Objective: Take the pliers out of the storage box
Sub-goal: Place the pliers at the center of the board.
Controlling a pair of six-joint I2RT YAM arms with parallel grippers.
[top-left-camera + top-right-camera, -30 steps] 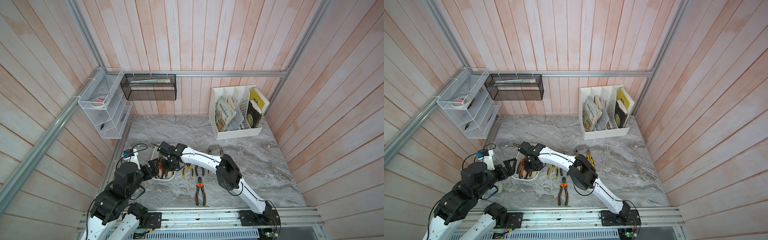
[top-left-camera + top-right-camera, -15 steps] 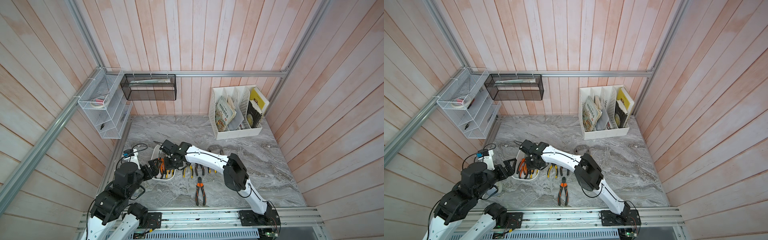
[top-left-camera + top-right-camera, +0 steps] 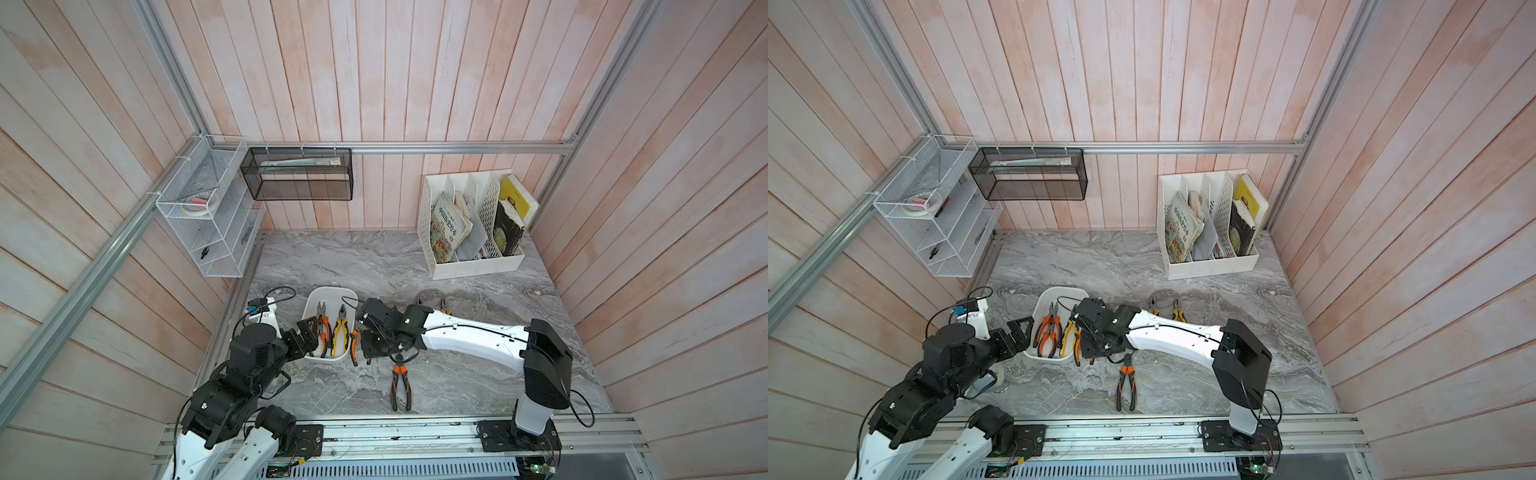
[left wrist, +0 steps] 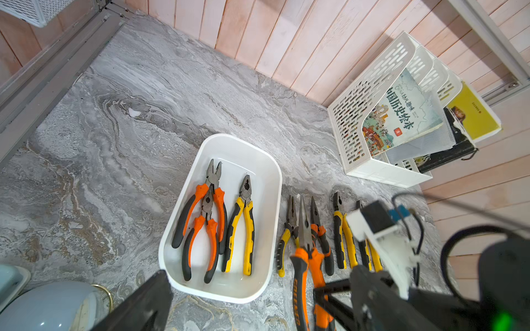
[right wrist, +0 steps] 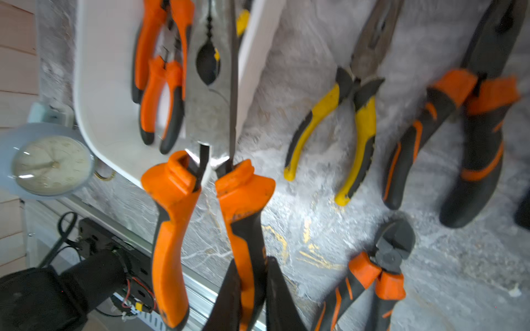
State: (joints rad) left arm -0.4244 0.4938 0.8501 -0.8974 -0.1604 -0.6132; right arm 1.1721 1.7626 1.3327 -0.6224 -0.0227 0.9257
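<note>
My right gripper holds the orange needle-nosed pliers [image 5: 172,215] and needs to move back toward my base, lower them onto the tabletop beside the orange cutters and release them, because that spot is bare.
The storage box [image 3: 328,293] [image 3: 1059,289] [image 4: 275,177], a white tub, stands at the table's left. Three pliers lie in it: two orange-handled [image 4: 212,186] [image 4: 206,223] and one yellow-handled [image 4: 243,217]. My right gripper [image 5: 252,266] [image 3: 370,345] [image 3: 1090,345] is shut on one handle of orange needle-nosed pliers [image 5: 172,215] [image 4: 304,258], held just outside the box's right wall. My left gripper [image 4: 258,312] [image 3: 309,332] [image 3: 1019,328] stands open and empty at the box's near left corner. Several other pliers lie on the table, among them yellow ones [image 5: 355,114] and orange cutters [image 3: 401,386] [image 3: 1126,386].
A pale blue clock [image 5: 51,163] [image 4: 51,303] sits by the box's near left corner. A white perforated file holder [image 3: 473,266] with books stands at the back right. A black mesh basket [image 3: 297,174] and a white wire rack [image 3: 208,224] hang on the walls.
My right gripper has carried the orange needle-nosed pliers from over the box rightward and a little toward the front, past the box's right wall. The left arm has not moved.
</note>
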